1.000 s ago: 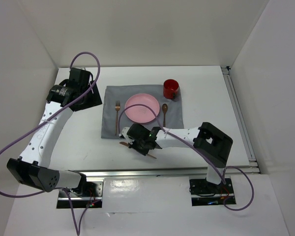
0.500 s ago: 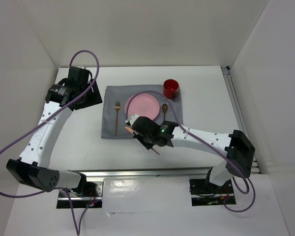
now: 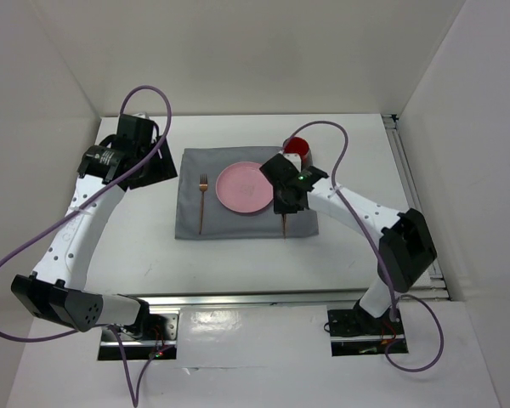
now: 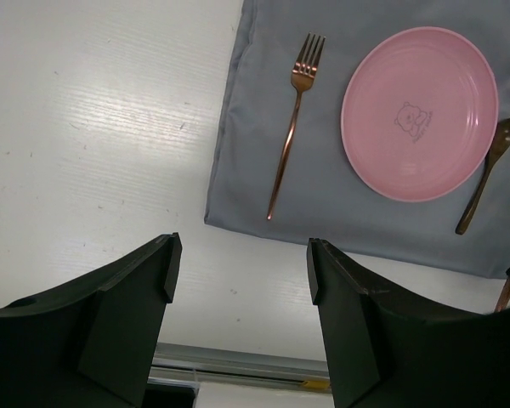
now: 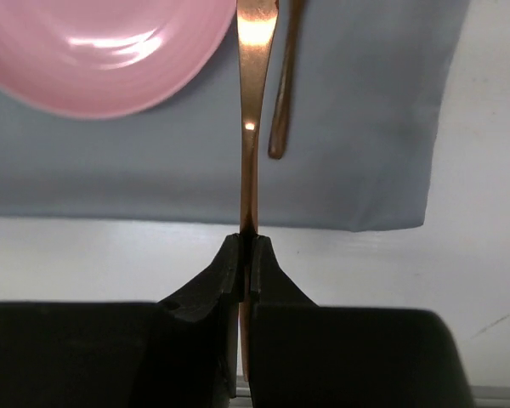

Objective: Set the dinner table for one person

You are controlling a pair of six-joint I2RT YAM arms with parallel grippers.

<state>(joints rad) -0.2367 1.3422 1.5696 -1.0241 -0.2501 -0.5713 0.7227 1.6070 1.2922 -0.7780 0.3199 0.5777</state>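
Note:
Bare placemat (image 5: 365, 127) is below my right gripper and to its right in the top view. I will move the knife (image 5: 249, 127) that way and down, clear of the spoon.
On the white dinner table (image 3: 357, 246) lies a grey placemat (image 3: 189, 219) with a pink plate (image 3: 245, 187) in its middle and a copper fork (image 3: 202, 204) to the plate's left. My right gripper (image 3: 286, 202) is shut on a copper knife (image 5: 249, 127) and holds it lengthwise just right of the plate, beside a wooden spoon (image 5: 280, 110). The knife's handle end (image 3: 285, 229) sticks out toward the near edge. The spoon (image 4: 489, 174) shows in the left wrist view. My left gripper (image 4: 242, 280) is open and empty, high above the table left of the placemat.
A red cup (image 3: 300, 147) stands at the placemat's far right corner, partly hidden by the right arm. White walls enclose the table at the back and sides. A metal rail (image 3: 416, 204) runs along the right edge.
My right gripper has carried the knife from the table in front of the placemat up to the right side of the plate, over the spoon. The left arm has not moved.

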